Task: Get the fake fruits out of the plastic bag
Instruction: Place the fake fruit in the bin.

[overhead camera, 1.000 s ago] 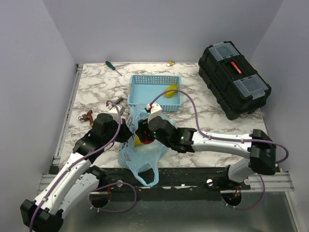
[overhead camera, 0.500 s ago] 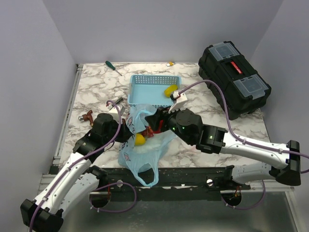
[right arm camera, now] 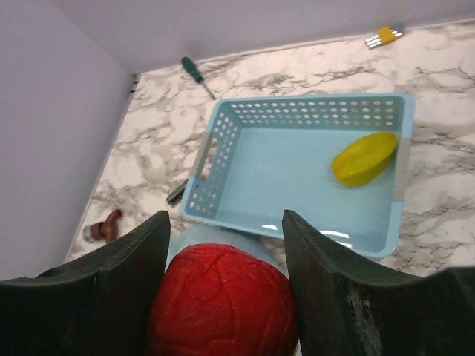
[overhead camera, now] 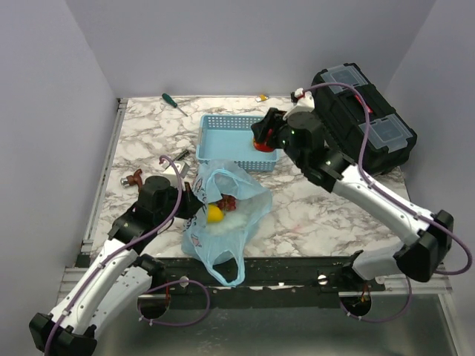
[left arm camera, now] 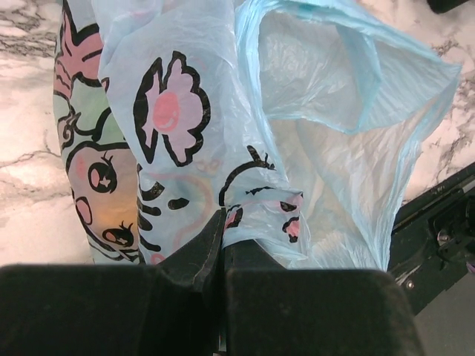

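The red fruit still hangs above the basket's near rim, so my right gripper should next go down and outward to release it over the basket's bare bottom beside the yellow fruit.
The plastic bag [overhead camera: 223, 222] lies open near the table's front edge, with a yellow fruit [overhead camera: 214, 213] and a dark red fruit [overhead camera: 228, 202] inside. My left gripper [overhead camera: 189, 200] is shut on a fold of the bag's printed side [left arm camera: 256, 215]. My right gripper [overhead camera: 263, 141] is shut on a red fruit [right arm camera: 223, 300] and holds it in the air above the near right part of the light-blue mesh basket [overhead camera: 223, 141]. In the right wrist view a yellow fruit [right arm camera: 364, 158] lies in the basket [right arm camera: 312, 104].
A black toolbox [overhead camera: 360, 122] stands at the back right, close behind my right arm. A green-handled screwdriver [overhead camera: 174, 102] and a small yellow item [overhead camera: 262, 97] lie at the back. A brown object [overhead camera: 133, 179] and a dark tool [overhead camera: 182, 155] lie left of the bag.
My right gripper has come up out of the bag with the red fruit and swung back and right to above the basket. My left gripper has kept its hold on the bag.
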Robot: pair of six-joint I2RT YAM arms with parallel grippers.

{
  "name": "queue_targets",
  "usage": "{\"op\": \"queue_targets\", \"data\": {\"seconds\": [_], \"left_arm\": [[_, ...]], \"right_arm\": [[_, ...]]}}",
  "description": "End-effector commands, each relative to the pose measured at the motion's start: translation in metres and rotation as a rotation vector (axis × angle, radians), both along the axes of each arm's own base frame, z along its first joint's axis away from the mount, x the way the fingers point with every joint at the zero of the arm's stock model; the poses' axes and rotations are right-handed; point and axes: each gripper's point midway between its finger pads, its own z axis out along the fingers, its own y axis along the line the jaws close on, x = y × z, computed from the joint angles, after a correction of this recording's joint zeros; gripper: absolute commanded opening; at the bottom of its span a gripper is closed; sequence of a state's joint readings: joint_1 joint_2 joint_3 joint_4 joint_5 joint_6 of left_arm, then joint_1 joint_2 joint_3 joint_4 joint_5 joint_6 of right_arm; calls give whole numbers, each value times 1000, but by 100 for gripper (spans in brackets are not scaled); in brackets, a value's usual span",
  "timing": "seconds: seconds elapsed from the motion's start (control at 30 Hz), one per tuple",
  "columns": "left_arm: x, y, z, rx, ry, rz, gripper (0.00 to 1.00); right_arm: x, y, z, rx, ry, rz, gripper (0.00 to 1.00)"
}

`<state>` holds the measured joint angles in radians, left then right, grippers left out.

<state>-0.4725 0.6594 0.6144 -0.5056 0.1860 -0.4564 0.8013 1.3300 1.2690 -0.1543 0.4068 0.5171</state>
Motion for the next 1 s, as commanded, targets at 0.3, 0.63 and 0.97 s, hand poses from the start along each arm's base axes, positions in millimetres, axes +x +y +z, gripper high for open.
{"op": "queue_targets", "data": {"seconds": [0.3, 0.63, 0.97], "left_arm": [[5, 9, 6, 10, -45, 46, 0], [4, 7, 2, 11, -25, 36, 0], [-2, 11, 5, 53, -41, 6, 0]], "right_arm": [[135, 7, -118, -130, 243, -113, 1], [182, 3, -200, -363, 359, -143, 3], [176, -2, -249, -476, 442, -112, 37]]}}
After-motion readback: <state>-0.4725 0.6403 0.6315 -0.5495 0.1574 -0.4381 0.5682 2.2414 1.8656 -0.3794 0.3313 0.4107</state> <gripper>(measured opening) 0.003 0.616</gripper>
